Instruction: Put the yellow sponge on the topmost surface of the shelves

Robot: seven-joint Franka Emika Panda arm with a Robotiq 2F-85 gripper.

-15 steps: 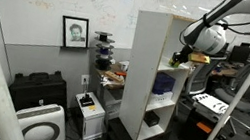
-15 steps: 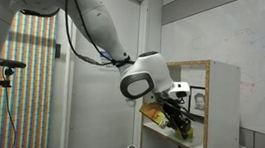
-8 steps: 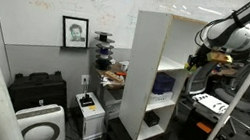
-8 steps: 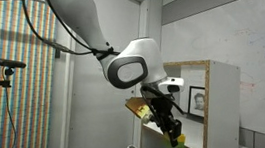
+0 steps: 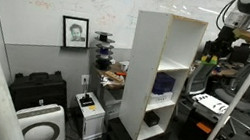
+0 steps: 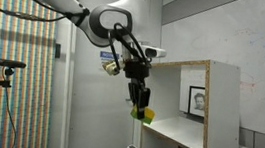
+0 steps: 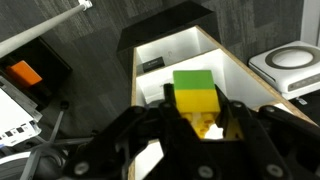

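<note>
My gripper rises, moves over the flat top of the shelves and comes down to release the sponge (image 5: 206,60) next, because it hangs below that level.
The yellow sponge (image 7: 195,90), with a green face, is clamped between my gripper's (image 7: 197,125) black fingers in the wrist view. In both exterior views the gripper (image 5: 209,53) (image 6: 141,97) holds the sponge (image 5: 206,60) (image 6: 145,114) in the air, clear of the open front of the tall white shelves (image 5: 146,63) (image 6: 223,115). The sponge hangs beside the upper compartment, below the level of the flat top. In the wrist view the shelves (image 7: 236,66) lie below the gripper.
A dark blue-purple object (image 5: 164,83) sits in a middle compartment. A framed portrait (image 5: 74,32) hangs on the wall, with a black case (image 5: 38,92) and a white appliance (image 5: 40,126) below it. Desks and frames crowd the area behind the arm (image 5: 227,96).
The gripper has drawn back out of the shelf's upper compartment with the sponge and swung away from the front, and the arm has risen.
</note>
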